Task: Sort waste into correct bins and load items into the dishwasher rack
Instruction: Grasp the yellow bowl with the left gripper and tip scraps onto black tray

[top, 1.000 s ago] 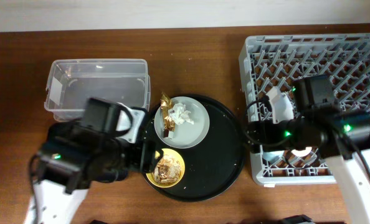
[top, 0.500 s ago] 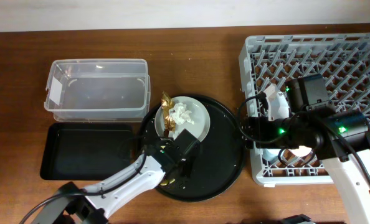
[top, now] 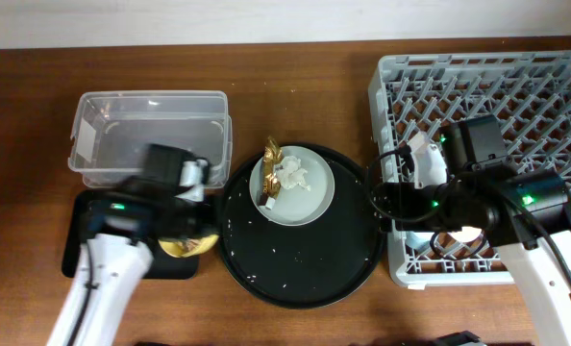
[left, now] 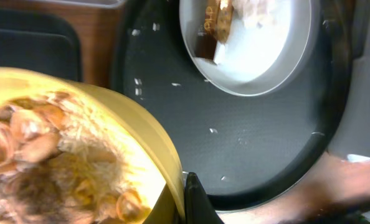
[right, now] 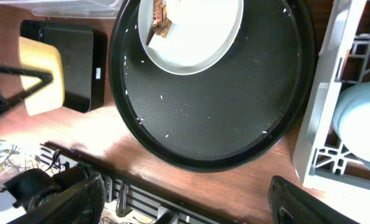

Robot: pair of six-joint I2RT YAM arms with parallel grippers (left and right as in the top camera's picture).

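Next, my left gripper dumps the scraps. Then it moves across and down to the round tray's bare near side, to its right in the overhead view.
My left gripper [left: 182, 200] is shut on the rim of the yellow bowl [left: 79, 143], one finger [left: 196, 202] outside the wall. The bowl holds brownish-tan food scraps [left: 35, 155] and hangs over the right end of the black bin tray [top: 170, 271]. The grey-green plate [top: 292, 185] sits on the round black tray [top: 300, 259] with the gold wrapper [top: 269, 173] and white paper bits [top: 293, 176] on it. The right gripper [right: 188, 205] stands open and empty over the table edge, beside the dishwasher rack [top: 516, 96]. A pale blue round item [right: 359, 124] lies in the rack.
The clear tub [top: 151, 135] stands behind the black bin tray at the back left. Small white crumbs dot the round black tray [right: 222, 99]. The rack's left wall [right: 325, 112] runs close to the round tray's right rim.
The left gripper has shut on the yellow bowl and carried it left, off the round tray to over the black bin tray. The plate has shifted slightly right. The right arm has barely moved.
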